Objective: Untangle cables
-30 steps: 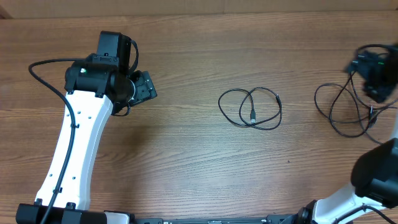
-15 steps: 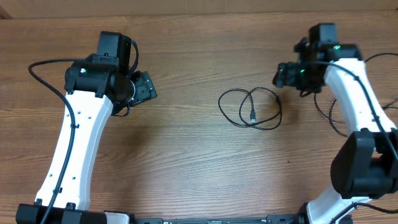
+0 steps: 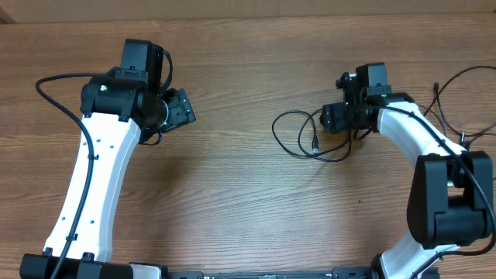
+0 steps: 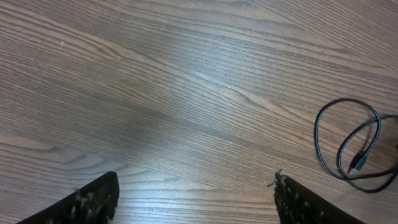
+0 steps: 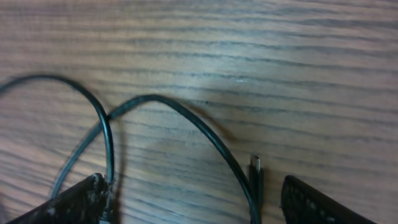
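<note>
The arched length of black cable, together with a second piece of the cable beside it, comes between my right gripper's open fingers next, as the gripper turns and moves down.
A thin black cable (image 3: 298, 138) lies in loose overlapping loops at the table's middle right, its small plug (image 3: 315, 145) inside the loops. My right gripper (image 3: 329, 119) hangs open over the coil's right part. In the right wrist view two strands (image 5: 155, 102) cross between the spread fingers (image 5: 199, 211), with a plug end (image 5: 255, 168) near the right finger. My left gripper (image 3: 183, 108) is open and empty, far left of the coil. In the left wrist view the coil (image 4: 329, 118) lies at the right edge, beyond the fingers (image 4: 196, 202).
More thin black cord (image 3: 443, 101) runs at the far right behind the right arm, partly hidden by it. The left arm's thick black cable (image 3: 54, 97) loops at the far left. The wooden table (image 3: 232, 194) stretches between the arms.
My right arm has swung from the far right edge leftward and now sits over the coiled cable. The left arm and the coil have not moved.
</note>
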`<state>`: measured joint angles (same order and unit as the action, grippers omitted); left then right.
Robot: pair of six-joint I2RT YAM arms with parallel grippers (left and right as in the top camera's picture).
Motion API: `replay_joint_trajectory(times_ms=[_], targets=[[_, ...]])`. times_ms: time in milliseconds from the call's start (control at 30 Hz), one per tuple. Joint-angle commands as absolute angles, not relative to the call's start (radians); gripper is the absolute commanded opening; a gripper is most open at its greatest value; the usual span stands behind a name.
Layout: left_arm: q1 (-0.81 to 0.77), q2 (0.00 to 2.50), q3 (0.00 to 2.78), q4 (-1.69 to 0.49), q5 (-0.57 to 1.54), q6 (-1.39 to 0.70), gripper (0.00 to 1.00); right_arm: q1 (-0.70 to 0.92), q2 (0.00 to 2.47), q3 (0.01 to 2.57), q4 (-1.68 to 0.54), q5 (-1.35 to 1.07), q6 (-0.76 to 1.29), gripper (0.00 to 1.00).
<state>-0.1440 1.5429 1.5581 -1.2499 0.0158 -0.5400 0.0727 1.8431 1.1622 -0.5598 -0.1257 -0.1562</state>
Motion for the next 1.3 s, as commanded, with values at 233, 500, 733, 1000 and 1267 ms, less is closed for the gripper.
replay_joint_trajectory(times_ms=[233,500,733,1000,1267], targets=[[-0.146,1.518,1.557,-1.26,0.019,-0.516,0.79,0.076,1.843,1.091,-0.436,-0.125,-0.403,0.9],[-0.146,1.518,1.557,-1.263,0.019,-0.516,0.79,0.076,1.843,1.054,-0.344,-0.126,-0.402,0.87],[-0.146,1.518,1.557,-1.263,0.019,-0.516,0.79,0.076,1.866,1.045,-0.323,-0.125,-0.402,0.87],[-0.146,1.518,1.557,-1.264,0.019,-0.516,0.79,0.076,1.867,1.044,-0.308,-0.125,-0.401,0.73],[-0.146,1.518,1.557,-1.264,0.019,-0.516,0.79,0.076,1.877,1.044,-0.335,-0.134,-0.393,0.67]])
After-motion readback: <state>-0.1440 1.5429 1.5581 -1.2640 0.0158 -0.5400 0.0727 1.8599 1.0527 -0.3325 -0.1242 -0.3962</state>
